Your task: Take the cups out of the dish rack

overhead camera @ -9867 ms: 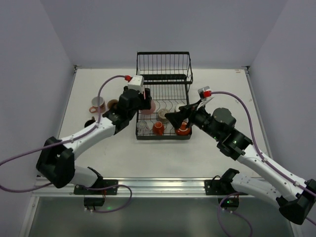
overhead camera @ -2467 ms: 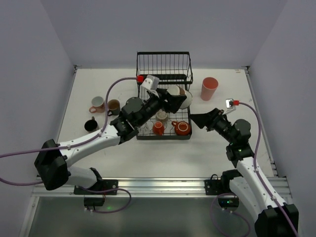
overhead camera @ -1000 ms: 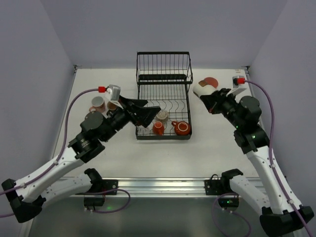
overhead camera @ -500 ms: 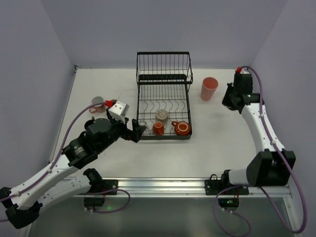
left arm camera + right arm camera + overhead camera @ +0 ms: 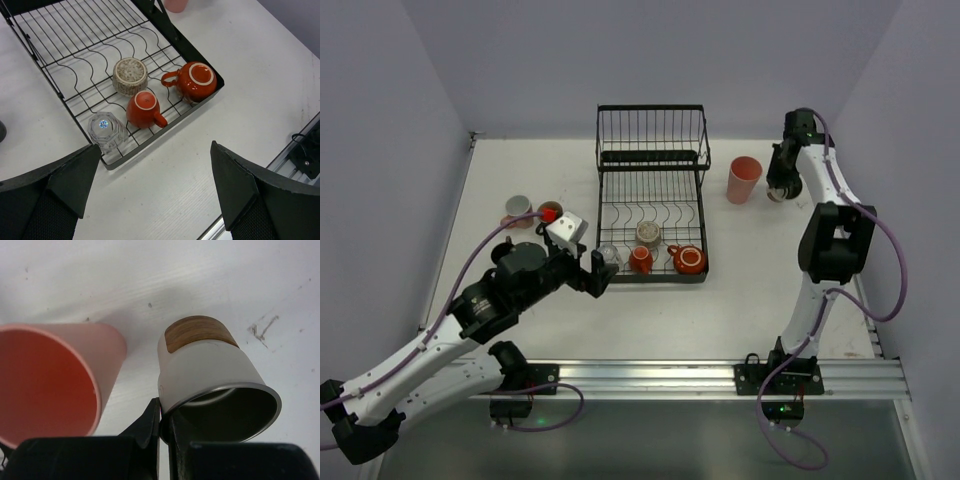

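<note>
The white cup hangs tilted, so my right gripper will next go down toward the bare tabletop beside the pink tumbler (image 5: 744, 179). It will set the white cup's wooden base down before it lets go of the cup's rim.
The black wire dish rack (image 5: 651, 150) stands at mid table. Its lower tray (image 5: 75, 65) holds a clear glass (image 5: 106, 131), an orange-red cup (image 5: 142, 109), a beige speckled cup (image 5: 129, 75) and an orange-red mug (image 5: 194, 81), all upside down. My left gripper (image 5: 600, 277) hovers open off the tray's front left corner, nothing between its fingers (image 5: 67, 182). My right gripper (image 5: 161, 412) is shut on the rim of a white cup with a wooden base (image 5: 200, 367), low over the table just right of the tall pink tumbler (image 5: 744, 179).
A pink-grey cup (image 5: 517, 208) and a brown one (image 5: 551, 209) sit on the table left of the rack, partly behind my left arm. The right arm reaches far back along the right wall. The rack's raised rear basket (image 5: 651, 128) holds nothing visible.
My right arm has taken the white cup from my left gripper and carried it to the right of the pink tumbler. My left arm has drawn back from over the rack to its front left corner, still open.
</note>
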You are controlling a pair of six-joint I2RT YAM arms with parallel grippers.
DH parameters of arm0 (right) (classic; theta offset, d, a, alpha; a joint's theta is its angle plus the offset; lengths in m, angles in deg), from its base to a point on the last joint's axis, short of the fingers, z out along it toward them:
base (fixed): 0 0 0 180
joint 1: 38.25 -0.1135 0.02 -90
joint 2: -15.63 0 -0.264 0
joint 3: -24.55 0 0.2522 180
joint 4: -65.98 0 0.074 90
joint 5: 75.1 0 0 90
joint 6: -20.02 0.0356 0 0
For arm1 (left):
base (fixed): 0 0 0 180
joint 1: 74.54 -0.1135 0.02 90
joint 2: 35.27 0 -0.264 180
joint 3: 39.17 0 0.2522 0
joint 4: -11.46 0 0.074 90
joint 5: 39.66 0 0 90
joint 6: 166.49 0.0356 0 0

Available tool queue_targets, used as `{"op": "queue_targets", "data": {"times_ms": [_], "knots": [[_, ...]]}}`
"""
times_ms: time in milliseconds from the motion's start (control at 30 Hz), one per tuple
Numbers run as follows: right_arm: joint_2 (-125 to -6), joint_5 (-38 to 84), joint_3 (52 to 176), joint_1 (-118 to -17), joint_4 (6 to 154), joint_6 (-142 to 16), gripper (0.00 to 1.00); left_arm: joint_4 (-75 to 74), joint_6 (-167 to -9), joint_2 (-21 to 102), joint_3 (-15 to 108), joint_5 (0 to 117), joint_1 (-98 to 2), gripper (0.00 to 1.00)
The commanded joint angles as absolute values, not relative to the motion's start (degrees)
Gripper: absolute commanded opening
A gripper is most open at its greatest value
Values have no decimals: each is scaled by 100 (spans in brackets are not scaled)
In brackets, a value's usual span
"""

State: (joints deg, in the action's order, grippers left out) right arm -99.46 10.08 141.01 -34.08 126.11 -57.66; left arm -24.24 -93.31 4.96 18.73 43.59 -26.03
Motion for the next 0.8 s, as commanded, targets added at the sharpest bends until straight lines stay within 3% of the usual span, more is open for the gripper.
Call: {"op": "queue_targets", "data": {"times_ms": [0, 333, 467, 500, 600, 767], "knots": [[-10527, 1139, 14939, -3376, 13325, -6031, 0, -2401, -9125, 533, 1836, 4647, -2593, 100], [-11127, 1121, 15643, -3368, 13669, -6101, 2, -2375, -9099, 656, 1836, 4682, -2734, 100], [-11225, 1130, 15679, -3359, 13679, -6092, 12, -2375, -9108, 700, 1836, 4708, -2787, 100], [-11216, 1130, 15653, -3368, 13609, -6075, 19, -2375, -9099, 718, 1827, 4691, -2787, 100], [-11120, 1165, 15574, -3368, 13468, -6031, 28, -2375, -9117, 753, 1827, 4656, -2813, 100], [-10856, 1165, 15530, -3359, 13389, -5969, 30, -2366, -9117, 841, 1836, 4638, -2831, 100]]}}
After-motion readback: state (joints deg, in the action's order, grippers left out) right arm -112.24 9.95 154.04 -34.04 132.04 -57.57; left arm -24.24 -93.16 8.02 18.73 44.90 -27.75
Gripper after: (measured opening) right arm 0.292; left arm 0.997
